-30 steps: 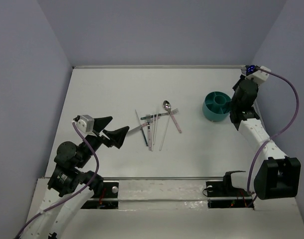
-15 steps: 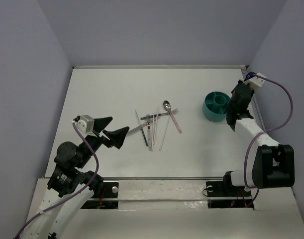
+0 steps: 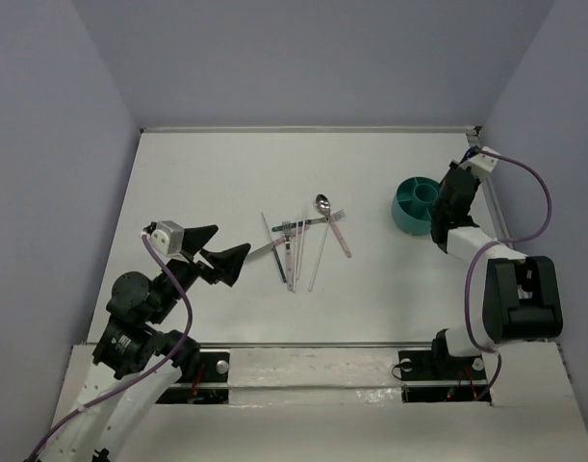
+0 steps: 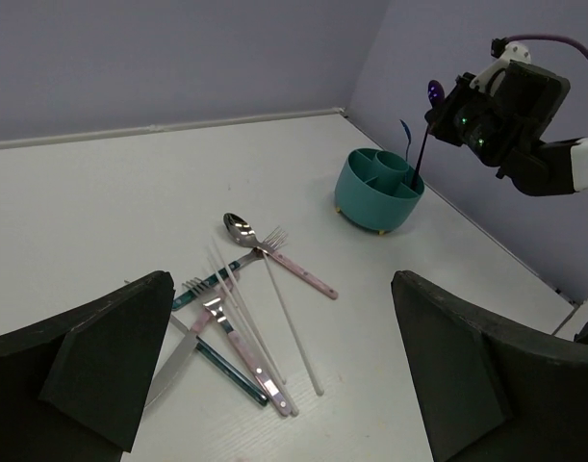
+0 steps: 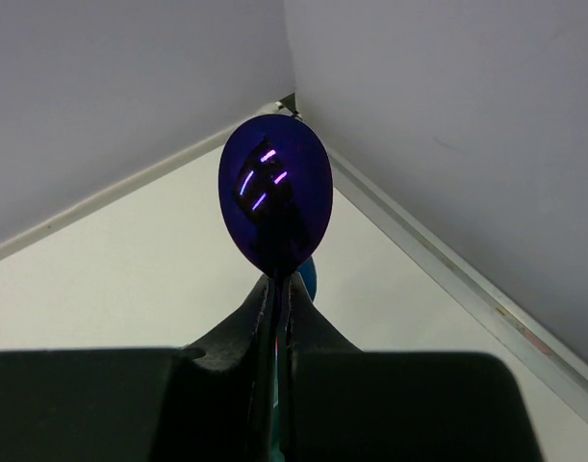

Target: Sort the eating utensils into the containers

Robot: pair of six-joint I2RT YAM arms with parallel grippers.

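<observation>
I will move my right gripper down toward the teal cup's rim (image 3: 436,200) beside the second blue spoon before I open it, because the held spoon's bowl is still high.
The teal cup (image 3: 415,208) stands at the right; it also shows in the left wrist view (image 4: 375,195). My right gripper (image 5: 277,289) is shut on a dark blue spoon (image 5: 274,197), bowl up. In the left wrist view that spoon (image 4: 433,92) hangs with its handle reaching down into the cup. A second blue spoon (image 4: 404,131) stands in the cup. The other utensils lie in a pile mid-table: a silver spoon (image 3: 321,203), a pink-handled fork (image 4: 300,265), white chopsticks (image 4: 292,327) and a knife (image 4: 183,358). My left gripper (image 3: 221,252) is open and empty, left of the pile.
The right wall runs close behind the cup and my right arm (image 3: 467,241). A rail (image 3: 303,344) marks the table's near edge.
My right arm has moved away from the right wall and its wrist has dropped closer to the cup, still holding the blue spoon. The left arm and the pile have not moved.
</observation>
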